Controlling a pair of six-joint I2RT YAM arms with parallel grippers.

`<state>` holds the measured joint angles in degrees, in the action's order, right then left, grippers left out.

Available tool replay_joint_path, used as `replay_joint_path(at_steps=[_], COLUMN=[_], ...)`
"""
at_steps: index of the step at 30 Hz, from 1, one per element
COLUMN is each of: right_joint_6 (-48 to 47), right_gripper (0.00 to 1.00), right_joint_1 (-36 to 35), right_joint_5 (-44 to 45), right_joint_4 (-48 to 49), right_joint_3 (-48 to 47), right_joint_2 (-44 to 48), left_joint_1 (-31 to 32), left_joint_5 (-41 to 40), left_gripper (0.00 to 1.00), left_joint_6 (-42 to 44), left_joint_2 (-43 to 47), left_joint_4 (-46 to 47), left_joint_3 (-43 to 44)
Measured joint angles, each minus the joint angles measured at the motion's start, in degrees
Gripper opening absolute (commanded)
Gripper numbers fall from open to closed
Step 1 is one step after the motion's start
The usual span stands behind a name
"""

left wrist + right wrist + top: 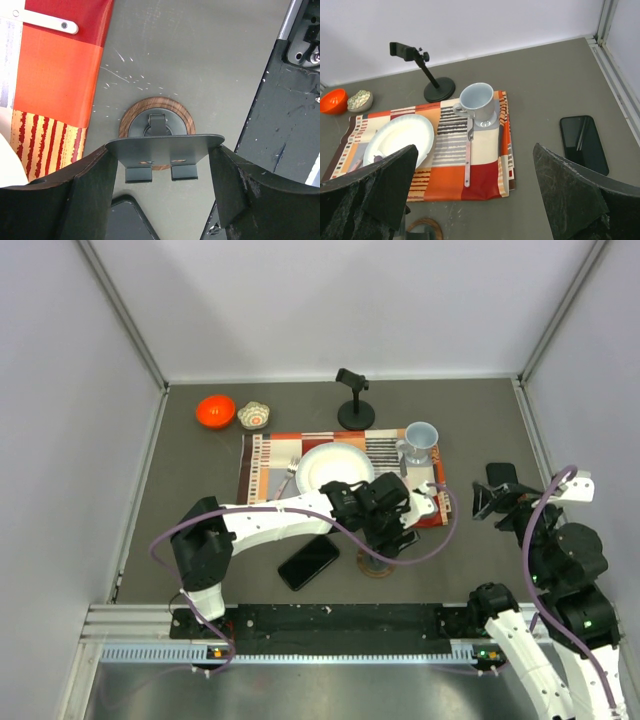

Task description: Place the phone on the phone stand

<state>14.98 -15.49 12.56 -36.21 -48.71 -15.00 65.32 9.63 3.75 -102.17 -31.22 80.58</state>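
Observation:
The bare tabletop by the orange bowl lies outward of the left gripper, so the gripper will lift the phone stand to the left in the top view, lower it and release it.
The phone stand [165, 146] has a tilted grey plate on a round brown disc base [376, 566]. My left gripper [164, 156] reaches down over it, and its two fingers press the plate's left and right ends. The left gripper [388, 538] hides most of the stand in the top view. A black phone [308, 562] lies flat on the table just left of the stand; one corner of the phone [125, 220] shows under my left wrist. A second black phone [583, 145] lies at the right, beyond my right gripper [475, 165], which hangs wide open and holds nothing.
A striped orange placemat [272, 472] carries a white plate [335, 465], a mug [420, 441] and a metal utensil [468, 160]. Behind it stands a black clamp post [353, 400]. An orange bowl [215, 411] and a small patterned bowl [253, 416] sit back left. A black rail [330, 618] borders the near edge.

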Motion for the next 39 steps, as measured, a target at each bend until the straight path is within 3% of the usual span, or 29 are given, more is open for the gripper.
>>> replay_joint_path(at_steps=[3,4,5,13,20,27,30,36,39], right_joint_6=[0.2,0.4,0.7,6.8,14.0,16.0,14.3,9.5,7.0], right_gripper=[0.99,0.99,0.99,0.99,0.99,0.99,0.99,0.99,0.99], right_joint_1=[0.0,0.0,0.0,0.0,0.0,0.0,0.0,0.0,0.0], right_joint_5=[0.0,0.0,0.1,4.5,9.0,10.6,10.8,12.0,11.5], right_joint_4=[0.2,0.3,0.5,7.7,21.6,36.9,42.8,45.4,45.5], right_joint_3=[0.9,1.2,1.5,1.6,1.2,0.4,2.1,3.0,3.0], right_joint_2=[0.0,0.0,0.0,-4.2,-14.5,-22.4,-22.6,-23.6,-24.1], left_joint_1=[0.0,0.1,0.1,0.1,0.2,-0.8,-6.3,-29.5,-36.6], left_joint_5=[-1.0,-1.7,-2.6,-9.2,-13.2,-28.2,-31.5,-36.1,-40.1], left_gripper=[0.22,0.08,0.0,0.0,0.0,0.0,0.0,0.0,0.0], left_joint_6=[-1.0,-1.6,-2.5,-10.1,-15.9,-21.8,-23.2,-24.3,-23.0], left_joint_2=[0.0,0.0,0.0,3.2,16.1,28.6,32.7,37.4,37.5], left_joint_4=[0.2,0.2,0.2,-0.4,-2.6,-11.1,-15.1,-15.3,-13.5], left_joint_3=[0.0,0.1,0.1,0.1,-2.1,-2.4,-2.2,-4.3,-7.4])
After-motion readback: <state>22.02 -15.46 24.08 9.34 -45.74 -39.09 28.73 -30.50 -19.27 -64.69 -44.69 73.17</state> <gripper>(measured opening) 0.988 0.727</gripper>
